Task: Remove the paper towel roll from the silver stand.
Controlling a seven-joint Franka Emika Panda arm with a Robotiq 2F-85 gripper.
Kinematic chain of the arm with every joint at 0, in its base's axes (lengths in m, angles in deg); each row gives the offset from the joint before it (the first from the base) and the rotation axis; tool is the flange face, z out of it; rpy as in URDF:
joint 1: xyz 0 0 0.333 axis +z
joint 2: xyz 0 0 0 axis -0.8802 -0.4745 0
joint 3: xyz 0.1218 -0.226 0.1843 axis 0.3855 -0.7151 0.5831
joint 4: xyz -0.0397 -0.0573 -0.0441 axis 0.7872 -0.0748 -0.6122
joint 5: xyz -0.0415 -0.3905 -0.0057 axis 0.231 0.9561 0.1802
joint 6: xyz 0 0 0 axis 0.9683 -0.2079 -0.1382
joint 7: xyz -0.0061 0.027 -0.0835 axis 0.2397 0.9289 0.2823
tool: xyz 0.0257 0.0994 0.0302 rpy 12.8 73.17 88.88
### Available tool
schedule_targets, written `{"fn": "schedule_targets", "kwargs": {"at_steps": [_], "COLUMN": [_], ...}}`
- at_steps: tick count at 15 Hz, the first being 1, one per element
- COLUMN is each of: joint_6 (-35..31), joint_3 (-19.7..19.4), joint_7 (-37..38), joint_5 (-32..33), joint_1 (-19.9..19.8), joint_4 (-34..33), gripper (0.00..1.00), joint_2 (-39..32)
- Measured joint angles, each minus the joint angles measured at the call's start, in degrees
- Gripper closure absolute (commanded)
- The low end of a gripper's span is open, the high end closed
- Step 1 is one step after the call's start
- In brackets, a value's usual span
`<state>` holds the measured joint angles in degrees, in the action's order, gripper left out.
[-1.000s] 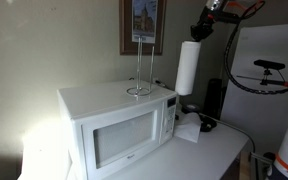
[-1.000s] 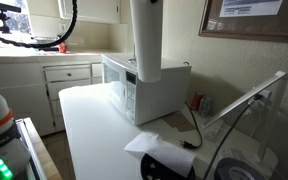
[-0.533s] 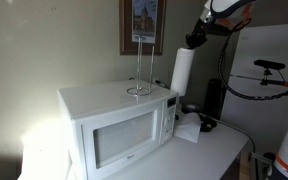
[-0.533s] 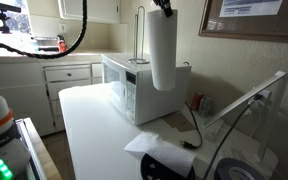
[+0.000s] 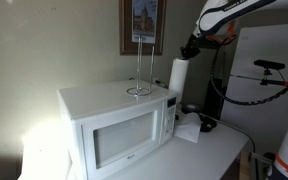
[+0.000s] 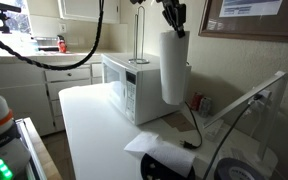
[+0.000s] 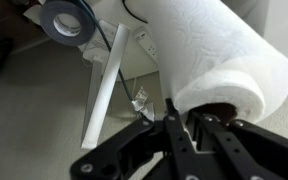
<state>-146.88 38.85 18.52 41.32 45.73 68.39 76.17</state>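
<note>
My gripper should next lower the roll toward the white counter [image 6: 177,131] beside the microwave, then release the roll's upper edge, since its bottom hangs in the air.
The paper towel roll [image 5: 180,76] is a tall white cylinder hanging in the air beside the microwave, off the stand. It also shows in the other exterior view [image 6: 173,66] and fills the wrist view [image 7: 209,50]. My gripper [image 5: 190,48] is shut on the roll's top rim, one finger inside the core [image 7: 189,125]; it also shows from above the roll [image 6: 174,20]. The silver stand [image 5: 140,65] [image 6: 136,35] is a thin wire upright, bare, on the microwave top; it also shows behind the roll.
The white microwave [image 5: 114,120] sits on a white counter [image 6: 94,125]. Crumpled white paper [image 5: 189,128] and black cables lie beside it. A thin white stick [image 7: 102,85] and a tape roll [image 7: 66,20] lie below. A framed picture [image 5: 142,22] hangs behind.
My gripper has carried the roll lower and further from the stand, down beside the microwave. The stand has not moved.
</note>
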Motion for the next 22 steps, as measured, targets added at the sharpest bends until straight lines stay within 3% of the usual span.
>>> {"fn": "schedule_targets", "kwargs": {"at_steps": [11,22], "joint_6": [-8.49,-11.94], "joint_3": [-2.26,-3.27], "joint_7": [-3.05,-6.22], "joint_5": [-3.65,-7.33], "joint_1": [0.0,0.59], "joint_4": [-0.04,0.18], "gripper": [0.96,0.96], "joint_2": [-10.38,-16.41]}}
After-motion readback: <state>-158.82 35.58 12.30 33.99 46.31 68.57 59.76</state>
